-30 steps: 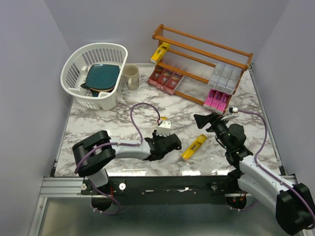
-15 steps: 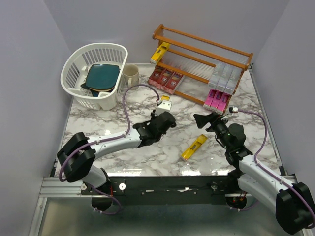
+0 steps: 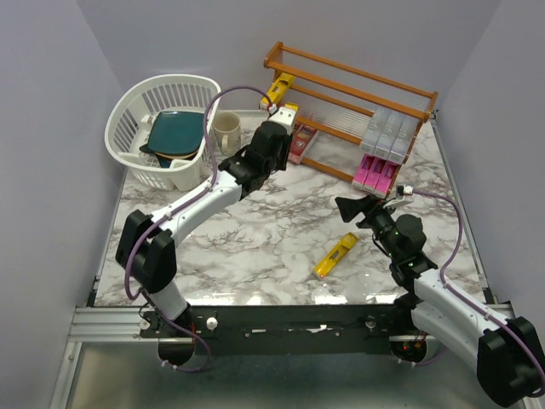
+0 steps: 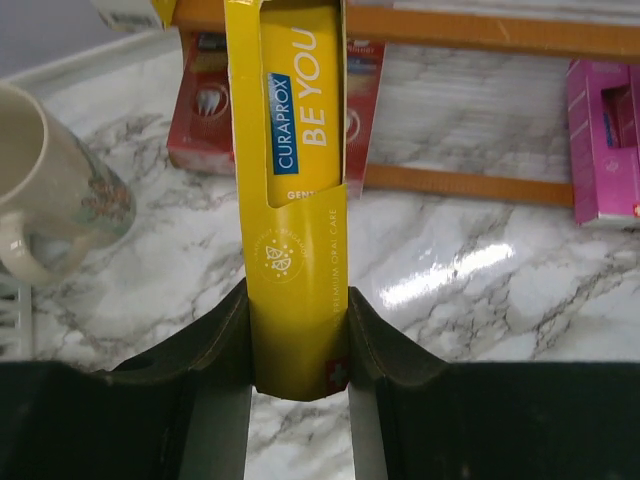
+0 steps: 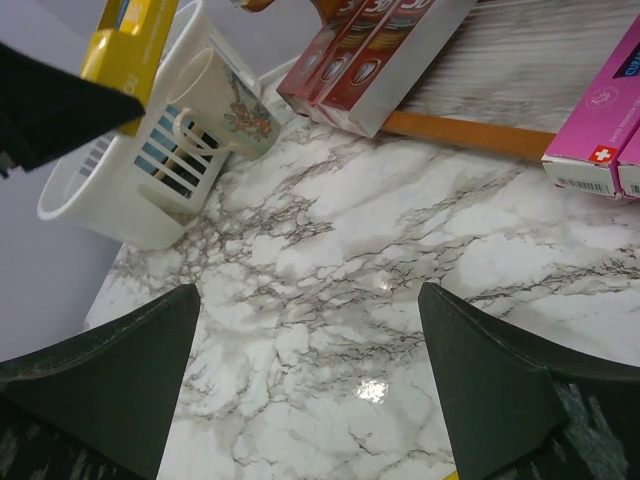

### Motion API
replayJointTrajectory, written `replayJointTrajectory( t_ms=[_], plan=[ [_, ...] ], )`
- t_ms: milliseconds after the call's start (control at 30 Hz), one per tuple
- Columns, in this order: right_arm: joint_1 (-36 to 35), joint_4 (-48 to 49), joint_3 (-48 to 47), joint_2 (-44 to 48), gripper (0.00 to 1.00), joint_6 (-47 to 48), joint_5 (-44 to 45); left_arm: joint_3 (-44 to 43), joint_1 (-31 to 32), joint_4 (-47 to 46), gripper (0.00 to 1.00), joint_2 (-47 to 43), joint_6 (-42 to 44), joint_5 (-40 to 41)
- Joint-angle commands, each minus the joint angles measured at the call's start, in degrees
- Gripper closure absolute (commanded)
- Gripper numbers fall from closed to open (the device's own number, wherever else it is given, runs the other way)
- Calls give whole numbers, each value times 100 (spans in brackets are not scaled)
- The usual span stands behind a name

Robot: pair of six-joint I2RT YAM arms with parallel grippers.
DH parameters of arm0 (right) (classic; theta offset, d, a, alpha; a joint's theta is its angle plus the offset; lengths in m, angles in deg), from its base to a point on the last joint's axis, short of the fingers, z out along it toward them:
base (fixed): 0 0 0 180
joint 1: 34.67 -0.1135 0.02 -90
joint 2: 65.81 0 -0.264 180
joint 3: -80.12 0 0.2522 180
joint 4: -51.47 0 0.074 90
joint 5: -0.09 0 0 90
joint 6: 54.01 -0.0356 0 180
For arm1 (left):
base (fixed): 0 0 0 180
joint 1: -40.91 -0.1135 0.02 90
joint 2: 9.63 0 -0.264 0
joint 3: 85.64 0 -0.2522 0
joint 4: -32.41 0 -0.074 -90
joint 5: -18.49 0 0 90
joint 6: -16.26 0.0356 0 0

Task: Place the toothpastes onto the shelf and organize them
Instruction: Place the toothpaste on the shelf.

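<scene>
My left gripper should next move outward, slide its carton beside the other yellow carton and release it, as the shelf's middle level is bare there.
My left gripper [image 3: 278, 135] is shut on a yellow toothpaste carton [image 4: 297, 200], held just in front of the shelf's [image 3: 358, 94] left end, above the red cartons [image 4: 205, 110]. The wooden shelf holds another yellow carton [image 3: 278, 88] on a middle tier. Silver cartons [image 3: 387, 132] stand at its right, and red ones [image 3: 300, 145] and pink ones [image 3: 375, 175] sit on the bottom tier. One more yellow toothpaste [image 3: 335, 255] lies on the marble near my right gripper [image 3: 349, 207], which hangs open over bare marble [image 5: 310, 370].
A white basket [image 3: 162, 128] with a teal plate [image 3: 177, 132] stands at the far left. A beige mug [image 3: 226, 132] sits between the basket and my left gripper. Grey walls close in the table on three sides.
My left arm has swung from the near edge out to the shelf's left end, carrying the yellow carton. The right arm and the other cartons have not moved.
</scene>
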Motion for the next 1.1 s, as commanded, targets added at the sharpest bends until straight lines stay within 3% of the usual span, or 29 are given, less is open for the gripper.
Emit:
replayJointTrajectory(
  t_ms=[0,300,400,767,1067],
  plan=[
    [5,78,8,9,1,-42,-177,-1431,-412,222,66,930,577,-823],
    [5,-1,8,27,1,28,-89,-4288,-975,1294,65,2987,1016,-1377],
    [5,-1,-19,-35,1,11,-89,-4756,-1054,1313,65,3356,1122,-1474],
    [5,43,-89,-307,1,-33,-177,-5364,-1283,681,64,4042,1509,-1834],
    [5,78,-124,-448,1,-25,-212,-5347,-1336,179,48,4341,1667,-1598]
  ],
)
